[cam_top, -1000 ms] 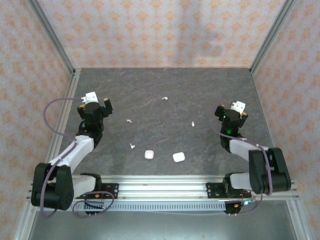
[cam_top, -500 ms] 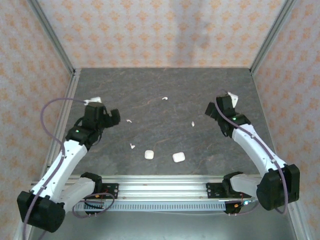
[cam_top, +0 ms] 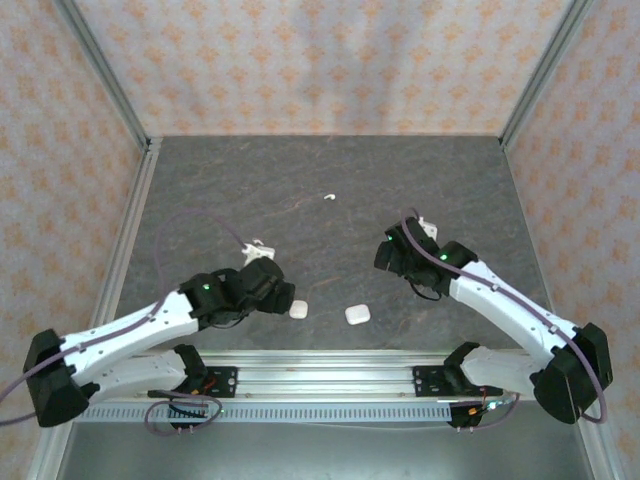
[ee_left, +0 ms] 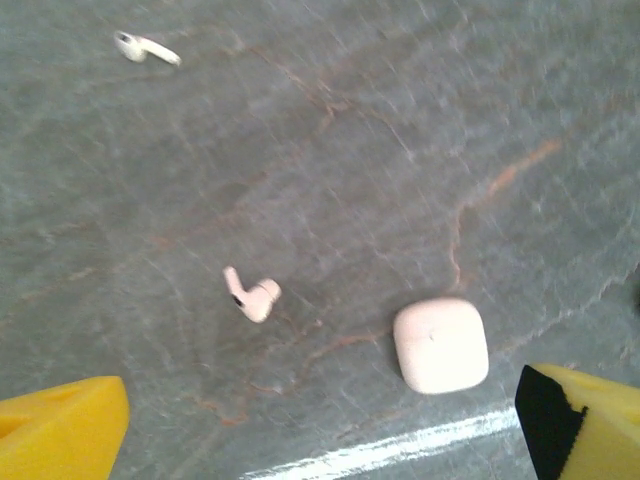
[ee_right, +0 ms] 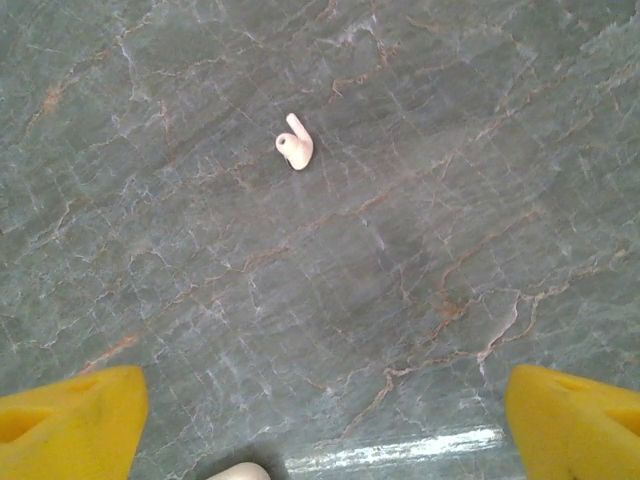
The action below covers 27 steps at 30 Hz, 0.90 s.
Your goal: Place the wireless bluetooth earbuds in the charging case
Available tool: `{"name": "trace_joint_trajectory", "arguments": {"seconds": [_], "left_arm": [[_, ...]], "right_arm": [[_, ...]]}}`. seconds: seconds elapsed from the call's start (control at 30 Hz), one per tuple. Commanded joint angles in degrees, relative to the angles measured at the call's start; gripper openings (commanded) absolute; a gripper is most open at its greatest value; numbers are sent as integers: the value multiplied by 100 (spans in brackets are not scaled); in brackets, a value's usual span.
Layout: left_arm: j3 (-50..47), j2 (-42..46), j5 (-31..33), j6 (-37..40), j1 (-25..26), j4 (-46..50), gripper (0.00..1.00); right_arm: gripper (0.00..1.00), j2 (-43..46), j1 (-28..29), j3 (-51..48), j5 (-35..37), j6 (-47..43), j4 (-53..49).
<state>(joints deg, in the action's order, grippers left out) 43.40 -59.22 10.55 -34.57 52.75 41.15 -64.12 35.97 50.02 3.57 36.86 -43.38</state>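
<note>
The left gripper should next move down and across toward the other arm, around the nearest white charging case (ee_left: 441,346), because the case is still shut and the earbuds are outside it.
Two white charging cases lie shut near the front of the table, the left case (cam_top: 298,310) and the right case (cam_top: 357,314). One white earbud (cam_top: 328,197) rests far back at the middle. My left gripper (cam_top: 274,291) hovers open just left of the left case (ee_left: 440,344). In its wrist view an earbud (ee_left: 252,297) lies beside that case and another earbud (ee_left: 150,48) lies farther off. My right gripper (cam_top: 393,257) hangs open over the table. Its wrist view shows an earbud (ee_right: 296,148) ahead and a case's edge (ee_right: 238,472) at the bottom. Nothing sits between either pair of yellow fingertips (ee_left: 62,428) (ee_right: 70,420).
The dark marbled tabletop (cam_top: 320,170) is walled by patterned panels on three sides, with metal frame posts (cam_top: 105,80) at the back corners. An aluminium rail (cam_top: 320,375) with the arm bases runs along the near edge.
Both arms have swung from the table's sides toward the middle and lowered. The left gripper now hovers by the left case, the right gripper over the earbud at the right.
</note>
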Motion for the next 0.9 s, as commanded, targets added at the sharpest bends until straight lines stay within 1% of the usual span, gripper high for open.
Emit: {"name": "trace_joint_trajectory", "arguments": {"seconds": [0.0, 0.13, 0.27, 0.4, 0.5, 0.63, 0.87], "left_arm": [[105, -443, 135, -410, 394, 61, 100], [148, -938, -147, -516, 655, -273, 100], [320, -1424, -269, -399, 679, -422, 100], [488, -1787, -231, -285, 685, -448, 97], [539, -2024, -297, -317, 682, -615, 91], [443, -2315, -428, -594, 687, -973, 84], [498, -2663, -346, -845, 690, -922, 76]], "right_arm": [[93, 302, 20, -42, -22, 169, -444], [95, 543, 2, 87, 160, 8, -822], [95, 506, -28, 140, -32, 10, -1043], [95, 523, -28, -95, -307, 150, -795], [95, 534, -32, -325, -415, 181, -505], [95, 382, -46, -428, -520, 73, -301], [95, 277, -62, -479, -611, -29, -247]]}}
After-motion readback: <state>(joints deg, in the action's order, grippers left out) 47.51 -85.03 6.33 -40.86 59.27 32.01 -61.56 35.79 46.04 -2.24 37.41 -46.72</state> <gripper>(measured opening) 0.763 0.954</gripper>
